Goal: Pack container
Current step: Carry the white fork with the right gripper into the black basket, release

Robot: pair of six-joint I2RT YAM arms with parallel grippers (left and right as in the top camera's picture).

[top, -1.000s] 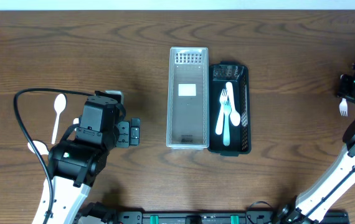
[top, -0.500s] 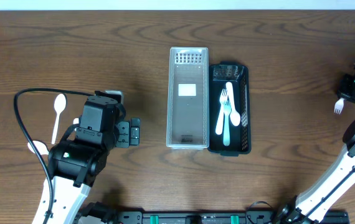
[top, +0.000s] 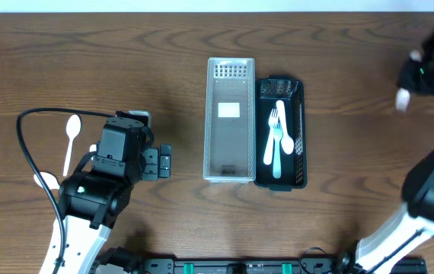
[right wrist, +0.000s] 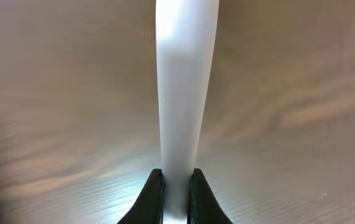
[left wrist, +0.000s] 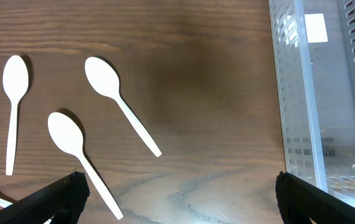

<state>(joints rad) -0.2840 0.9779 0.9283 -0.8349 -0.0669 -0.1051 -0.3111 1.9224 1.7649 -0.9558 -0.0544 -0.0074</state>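
The right gripper swings left in the overhead view next, lowers into the basket's far half and releases the handle, as forks lie in the black basket.
A clear container and a black basket stand side by side mid-table. The basket holds a white spoon and forks. My right gripper is at the far right, lifted, shut on the handle of a white fork; its tines are out of frame. My left gripper is open and empty over bare wood, left of the clear container. Three whole white spoons lie on the table ahead of it; one shows in the overhead view.
The left arm's black cable loops over the table's left side. The right arm rises along the right edge.
My right gripper has lifted the white fork off the table and moved up and slightly left, blurred in motion. The left arm has not moved.
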